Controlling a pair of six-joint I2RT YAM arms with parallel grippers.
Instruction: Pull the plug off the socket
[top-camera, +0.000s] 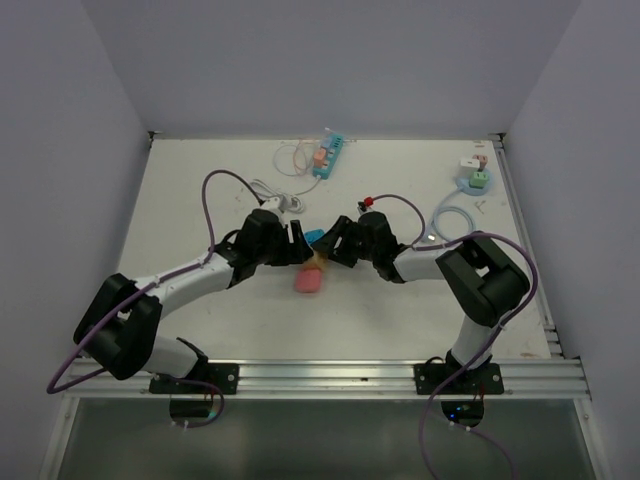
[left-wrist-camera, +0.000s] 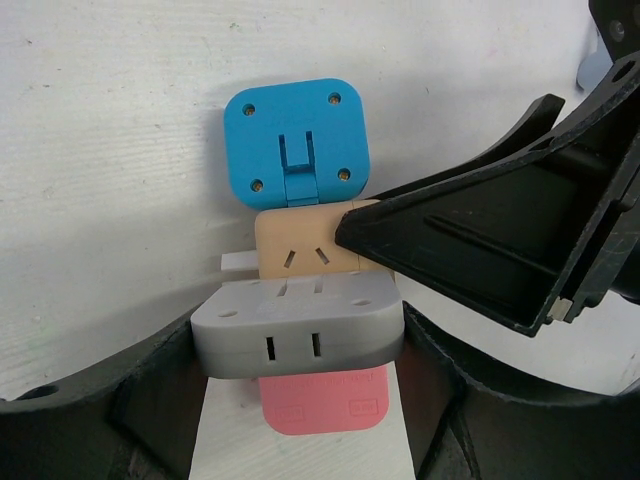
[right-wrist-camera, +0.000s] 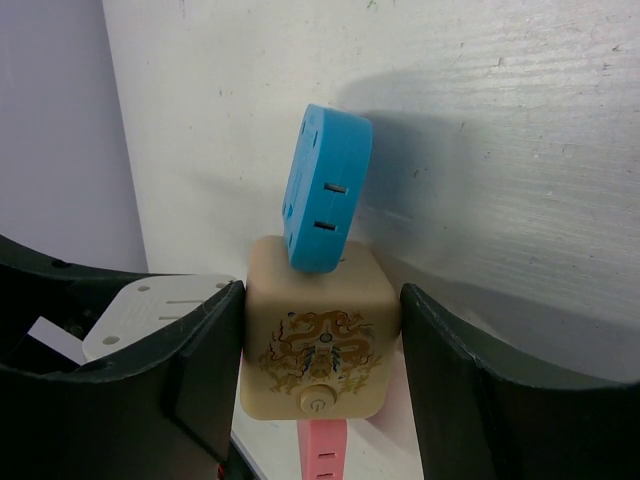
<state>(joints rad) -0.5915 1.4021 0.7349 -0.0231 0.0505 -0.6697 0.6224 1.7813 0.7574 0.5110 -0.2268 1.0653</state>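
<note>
I need to pull the grey plug (left-wrist-camera: 298, 325) to the left in the top view, off the socket, with my left gripper. I should release it there, since the tabletop is open on that side.
A beige cube socket (right-wrist-camera: 315, 340) with a dragon print and a power button sits at the table's middle (top-camera: 316, 258). A blue adapter (right-wrist-camera: 325, 190) is plugged into its far face, a pink one (right-wrist-camera: 325, 455) into its near face, and a grey plug (left-wrist-camera: 298, 325) into its side. My left gripper (left-wrist-camera: 300, 340) is shut on the grey plug. My right gripper (right-wrist-camera: 320, 350) is shut on the beige cube, its jaws against two opposite sides. In the left wrist view the cube (left-wrist-camera: 295, 250) and blue adapter (left-wrist-camera: 297, 140) lie beyond the grey plug, with a right finger (left-wrist-camera: 480, 250) touching the cube.
A teal power strip (top-camera: 330, 155) with a white cable lies at the back. A white plug (top-camera: 290, 203) lies behind the left arm. A pale blue round socket (top-camera: 475, 182) with a white adapter (top-camera: 472, 162) and blue cable sits at the back right. Walls enclose the table.
</note>
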